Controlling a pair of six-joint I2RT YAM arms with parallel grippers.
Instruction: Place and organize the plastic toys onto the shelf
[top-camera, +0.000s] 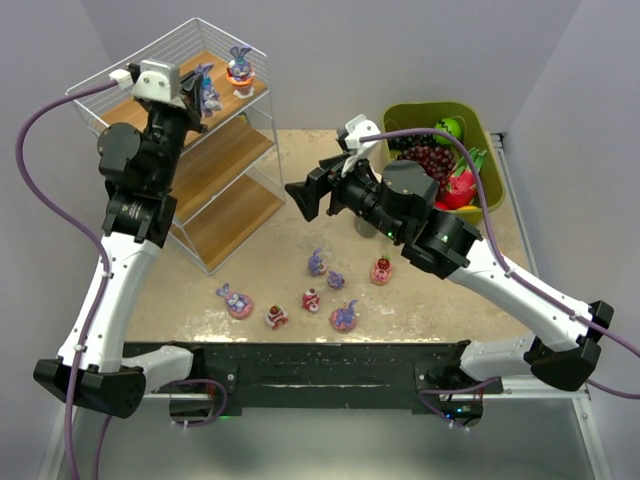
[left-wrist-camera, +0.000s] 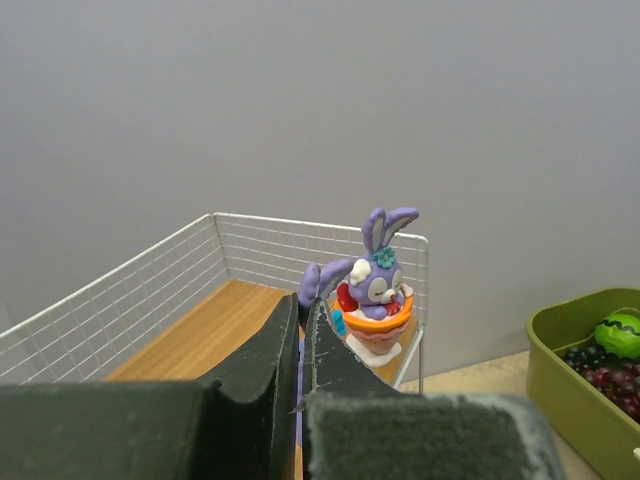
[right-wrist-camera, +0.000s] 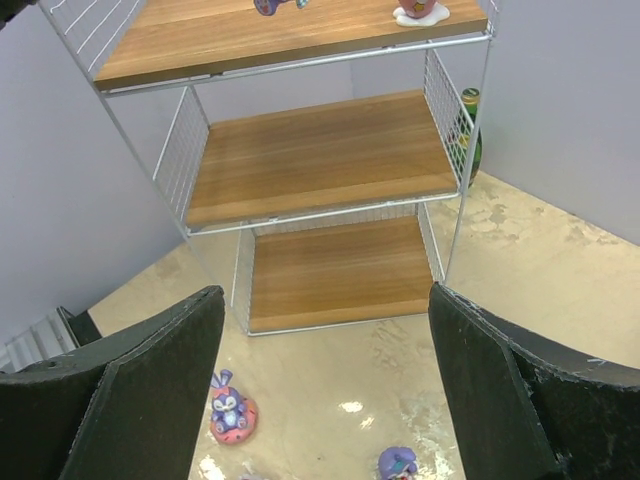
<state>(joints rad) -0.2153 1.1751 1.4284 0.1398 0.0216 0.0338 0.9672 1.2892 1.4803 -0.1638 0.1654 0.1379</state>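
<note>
I will next lower the hovering purple bunny with my left gripper onto the top board's clear wood below it, beside the orange cup, and let go.
The shelf (top-camera: 215, 165) stands at the back left, a white wire rack with three wooden boards. My left gripper (top-camera: 203, 96) hovers over its top board, shut on a purple bunny toy (left-wrist-camera: 318, 281) whose ear sticks out past the fingertips (left-wrist-camera: 285, 330). Another bunny in an orange cup (left-wrist-camera: 376, 298) stands at the top board's right corner (top-camera: 240, 70). Several more plastic toys lie on the table in front, among them a bunny on a pink base (right-wrist-camera: 230, 412) and a red-and-white piece (top-camera: 381, 270). My right gripper (top-camera: 312, 192) hangs open above the table, facing the shelf (right-wrist-camera: 320, 160), nothing between its fingers.
An olive-green bin (top-camera: 478, 130) with grapes (top-camera: 430, 160), a small watermelon and a dragon fruit sits at the back right, behind my right arm. Grey walls close in the back and both sides. The black base rail runs along the near edge.
</note>
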